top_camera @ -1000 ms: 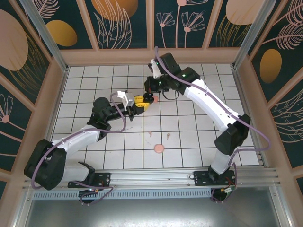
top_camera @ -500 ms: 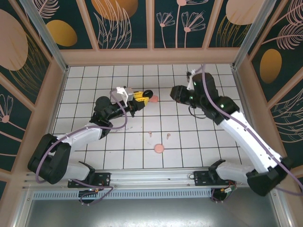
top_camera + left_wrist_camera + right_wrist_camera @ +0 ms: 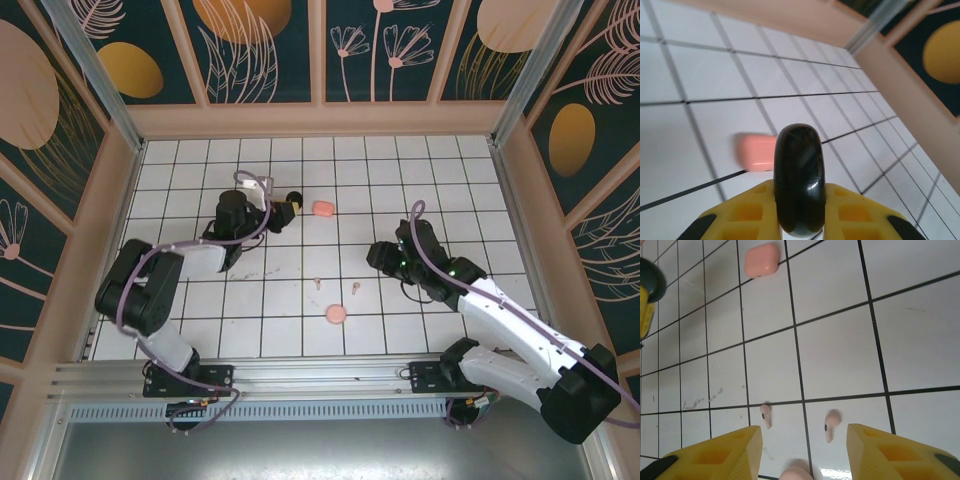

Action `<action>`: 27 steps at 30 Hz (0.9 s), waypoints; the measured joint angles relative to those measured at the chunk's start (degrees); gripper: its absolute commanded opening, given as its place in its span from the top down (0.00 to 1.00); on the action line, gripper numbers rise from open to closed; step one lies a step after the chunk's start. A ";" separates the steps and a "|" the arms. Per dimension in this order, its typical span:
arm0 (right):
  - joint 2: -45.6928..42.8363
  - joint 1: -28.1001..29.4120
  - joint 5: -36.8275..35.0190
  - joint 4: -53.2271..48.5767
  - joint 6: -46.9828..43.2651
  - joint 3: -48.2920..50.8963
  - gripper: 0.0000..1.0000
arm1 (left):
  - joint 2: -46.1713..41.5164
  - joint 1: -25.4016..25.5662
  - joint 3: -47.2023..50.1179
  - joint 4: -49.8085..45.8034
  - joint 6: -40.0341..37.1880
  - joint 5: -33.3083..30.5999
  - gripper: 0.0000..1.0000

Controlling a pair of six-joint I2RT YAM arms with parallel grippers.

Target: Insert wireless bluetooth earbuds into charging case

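Observation:
My left gripper needs to lower the glossy black case [image 3: 799, 180] onto bare tile [image 3: 717, 182] beside the closed pink charging case next and let go of it, because that clear spot is below the gripper.
Two tiny pink earbuds [image 3: 765, 416] [image 3: 830, 424] lie a tile-width apart on the white tiled floor, and from above the left bud [image 3: 317, 283] and the right bud [image 3: 355, 290] sit mid-table. My right gripper [image 3: 804, 434] hovers open just short of them, its yellow fingers [image 3: 722, 455] either side with nothing between; the top view has it [image 3: 376, 257] right of the buds. My left gripper [image 3: 799, 202] is shut on a glossy black charging case [image 3: 799, 180], held at the far left [image 3: 291, 201]. A closed pink charging case [image 3: 323, 209] lies just beyond it.
A round peach-pink case [image 3: 335, 314] lies on the floor near the front, just below the two buds, and its top edge shows between my right fingers [image 3: 795, 474]. Wooden walls [image 3: 320, 118] enclose the tiled floor on three sides.
My right arm has swung back from the far centre to the right-middle and come down facing the buds. My left arm has folded back toward the far left, still gripping the black case.

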State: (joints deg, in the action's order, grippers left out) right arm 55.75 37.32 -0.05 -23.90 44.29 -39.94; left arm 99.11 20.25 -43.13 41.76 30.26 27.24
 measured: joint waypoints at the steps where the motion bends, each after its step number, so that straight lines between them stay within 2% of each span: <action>1: 0.02 0.31 -0.13 0.20 0.09 0.07 0.51 | 2.01 -0.94 -1.03 -0.52 0.92 0.55 1.00; 4: 0.13 2.14 -1.31 0.94 0.63 0.07 0.51 | 7.87 -2.54 -4.76 -3.30 2.78 2.34 1.00; 11: 1.33 4.09 -3.43 0.96 1.31 -0.50 0.51 | 16.44 -2.47 -10.95 -7.28 5.22 5.68 1.00; 15: 3.06 4.42 -4.52 0.92 1.46 -1.90 0.50 | 19.23 -2.49 -13.90 -10.43 4.94 5.77 0.92; 18: 4.55 4.59 -5.07 0.48 1.49 -3.02 0.50 | 19.78 -2.64 -14.78 -11.65 4.31 5.95 0.80; 27: 7.26 6.64 -8.20 -2.71 1.68 -8.52 0.41 | 19.67 -3.26 -15.02 -11.82 2.71 7.39 0.58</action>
State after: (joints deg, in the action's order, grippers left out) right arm 63.00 43.97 -8.25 -26.61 45.98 -48.47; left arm 118.78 16.99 -58.15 29.93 32.97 34.63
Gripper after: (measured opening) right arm 0.583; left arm 0.391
